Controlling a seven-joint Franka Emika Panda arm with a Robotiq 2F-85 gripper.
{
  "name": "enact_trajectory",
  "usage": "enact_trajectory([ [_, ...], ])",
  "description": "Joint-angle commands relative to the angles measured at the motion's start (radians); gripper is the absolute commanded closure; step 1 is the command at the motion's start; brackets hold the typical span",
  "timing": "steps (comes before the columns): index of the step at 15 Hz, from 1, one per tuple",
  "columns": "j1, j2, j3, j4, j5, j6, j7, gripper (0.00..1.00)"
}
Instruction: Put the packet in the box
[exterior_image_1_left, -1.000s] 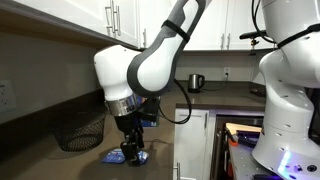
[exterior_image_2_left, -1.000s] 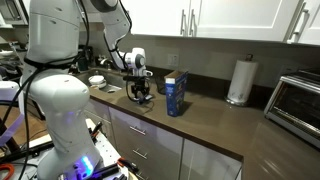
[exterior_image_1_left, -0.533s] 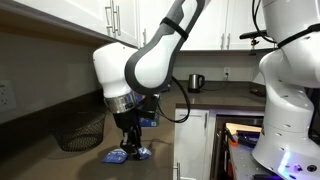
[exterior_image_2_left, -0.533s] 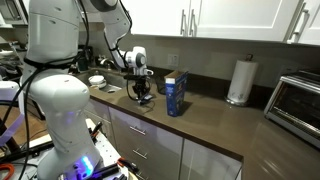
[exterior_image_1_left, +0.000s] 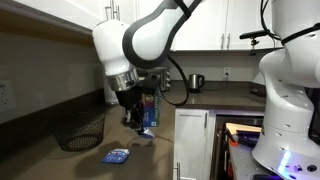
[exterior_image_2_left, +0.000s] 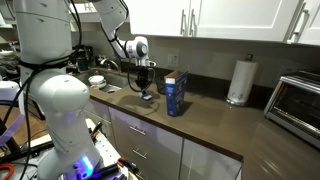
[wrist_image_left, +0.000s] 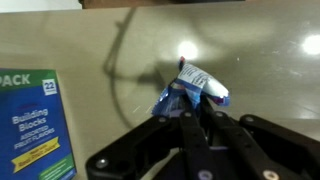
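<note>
I need to raise my gripper next, carry it over the tall blue box's top (exterior_image_2_left: 177, 75) and lower it to release the packet, because the packet now hangs below the box's top.
My gripper (wrist_image_left: 190, 122) is shut on a small blue packet with white markings (wrist_image_left: 193, 90), which sticks out past the fingertips. In an exterior view the gripper (exterior_image_2_left: 147, 91) hangs above the counter with the packet (exterior_image_2_left: 148, 98) dangling from it, left of the tall upright blue box (exterior_image_2_left: 176, 95). The wrist view shows the box (wrist_image_left: 30, 125) at the left edge. In an exterior view the raised gripper (exterior_image_1_left: 139, 121) is above and right of a second, similar blue packet (exterior_image_1_left: 117, 155) lying flat on the counter.
A black wire basket (exterior_image_1_left: 78, 130) stands on the counter near the lying packet. A paper towel roll (exterior_image_2_left: 238, 82) and a toaster oven (exterior_image_2_left: 300, 100) are beyond the box. Bowls (exterior_image_2_left: 97, 80) sit at the counter's far end. Cabinets hang overhead.
The gripper has shut on one packet and lifted it off the counter, rising toward the box. The other packet stays where it lay.
</note>
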Motion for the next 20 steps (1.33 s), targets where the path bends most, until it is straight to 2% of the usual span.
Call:
enact_trajectory([
  [1, -0.019, -0.187, -0.004, -0.045, -0.026, -0.107, 0.001, 0.97],
  [5, -0.064, -0.341, -0.009, -0.015, -0.029, -0.201, -0.009, 0.97],
  [9, -0.134, -0.442, -0.021, 0.02, -0.079, -0.219, -0.016, 0.97],
  [11, -0.167, -0.456, -0.026, 0.046, -0.108, -0.218, -0.018, 0.95],
  [12, -0.184, -0.459, -0.031, 0.059, -0.119, -0.216, -0.025, 0.98],
  [14, -0.208, -0.453, -0.038, 0.083, -0.141, -0.211, -0.03, 0.98],
  [20, -0.243, -0.396, -0.06, 0.103, -0.163, -0.173, -0.036, 0.98],
])
